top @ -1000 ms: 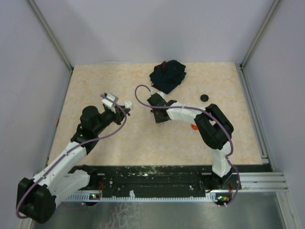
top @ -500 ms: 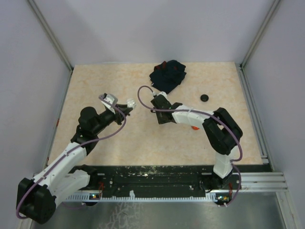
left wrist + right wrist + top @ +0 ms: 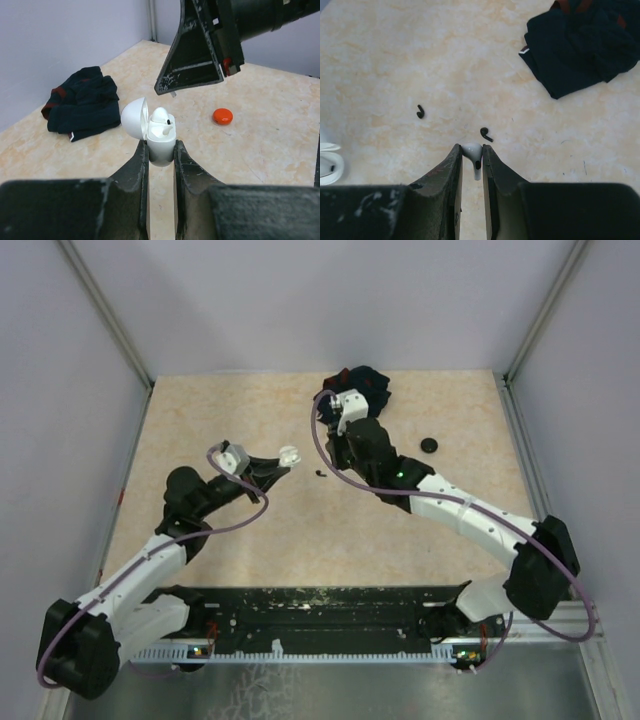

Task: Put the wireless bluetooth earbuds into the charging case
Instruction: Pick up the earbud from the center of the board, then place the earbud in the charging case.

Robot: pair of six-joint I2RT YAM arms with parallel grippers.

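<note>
The second earbud should be released beside the seated one, so my right gripper needs to tilt and move to its left in the top view toward the open case [image 3: 289, 453] [image 3: 329, 167].
My left gripper [image 3: 283, 462] [image 3: 161, 151] is shut on a white charging case [image 3: 289, 453] [image 3: 161, 142]. It holds the case upright above the table, lid open, with one white earbud [image 3: 161, 116] seated inside. My right gripper [image 3: 332, 445] [image 3: 472, 156] hangs above the table just right of the case. It is shut on a second white earbud [image 3: 472, 151], stem pointing back between the fingers. Two black earbuds [image 3: 420, 111] [image 3: 485, 133] lie on the table below it; one black earbud [image 3: 319, 474] shows in the top view.
A dark navy cloth [image 3: 362, 385] [image 3: 82, 102] [image 3: 580, 45] lies bunched at the back, partly behind my right wrist. A black puck [image 3: 429, 445] sits to its right. An orange-red puck [image 3: 222, 116] lies on the table beyond the case.
My right gripper closed on the white earbud at the table, then rose almost straight up with it. My left gripper shifted slightly right with the case.
</note>
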